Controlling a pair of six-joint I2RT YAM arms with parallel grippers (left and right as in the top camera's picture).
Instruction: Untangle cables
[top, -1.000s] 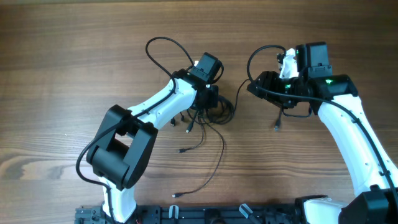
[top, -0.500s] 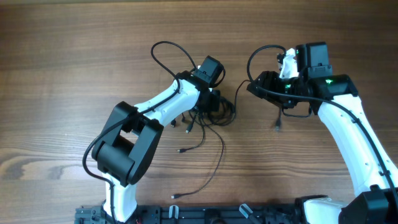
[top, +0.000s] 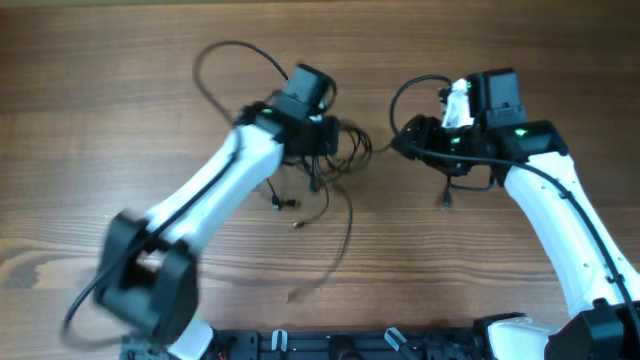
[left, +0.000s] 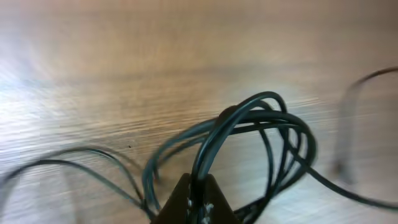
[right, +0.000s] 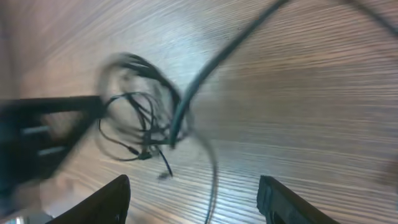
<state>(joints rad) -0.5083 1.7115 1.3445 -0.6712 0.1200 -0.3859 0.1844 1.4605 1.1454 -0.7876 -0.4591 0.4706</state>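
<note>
Several strands of the looped cables sit between my left gripper's fingers, so it will pull those strands up and to the left in the overhead view until the strands slip free.
The cables (top: 345, 150) are thin dark cords bunched in a tangle at the table's middle. Loose plug ends (top: 298, 208) trail toward the front, and one long strand (top: 335, 255) runs to the front edge. My left gripper (top: 325, 140) is shut on several strands of the looped bundle (left: 267, 124), pinched between its fingertips (left: 199, 199). My right gripper (top: 400, 145) is closing around a strand just right of the tangle. In the right wrist view the tangle (right: 143, 124) is blurred ahead of the spread fingers (right: 196, 205). Another thin cord end (top: 445, 203) lies below the right gripper.
The table is bare wood (top: 100, 120). A thicker black arm cable loops behind the left wrist (top: 215, 60), and another loops by the right wrist (top: 405, 90). The left arm shows blurred at the left of the right wrist view (right: 37, 137). A black rail (top: 330, 345) runs along the front edge.
My left arm has risen and moved slightly back, still shut on the bundle, lifting the tangle. The right gripper has shifted slightly left.
</note>
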